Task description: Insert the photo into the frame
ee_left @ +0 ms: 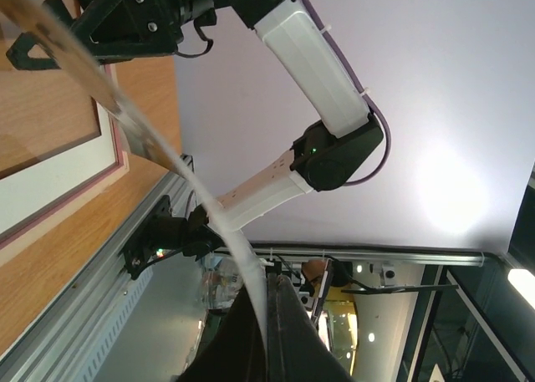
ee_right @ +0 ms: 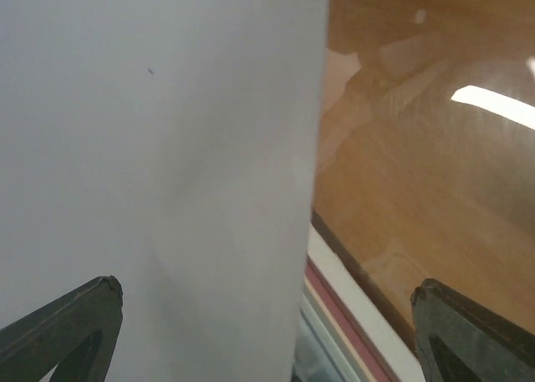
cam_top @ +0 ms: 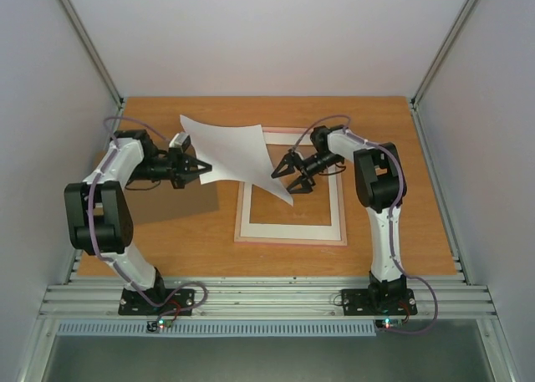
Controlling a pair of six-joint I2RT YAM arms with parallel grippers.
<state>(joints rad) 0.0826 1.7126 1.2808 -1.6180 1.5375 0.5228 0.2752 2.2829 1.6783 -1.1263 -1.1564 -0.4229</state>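
The photo's loose edge [cam_top: 282, 181] [ee_right: 299, 332] hangs between the spread fingers, so I will gently move my right gripper farther onto that edge, toward my left gripper, and close.
The photo [cam_top: 238, 148] shows its plain white back and hangs curved in the air over the left part of the frame [cam_top: 291, 239]. My left gripper [cam_top: 203, 169] is shut on the photo's left edge; in the left wrist view the photo [ee_left: 171, 160] runs edge-on as a bent strip into the closed fingers [ee_left: 288, 323]. My right gripper [cam_top: 282, 172] is open at the photo's lower right corner. In the right wrist view the white sheet [ee_right: 167, 148] fills the left, with the fingertips [ee_right: 92, 307] spread wide and the frame's pink rim [ee_right: 347, 332] below.
The frame lies flat with a white mat border [cam_top: 292, 230] inside it and a reflective pane [ee_right: 418, 148]. A plain brown backing board [cam_top: 171, 205] lies on the wooden table left of the frame. Grey walls enclose the table on three sides.
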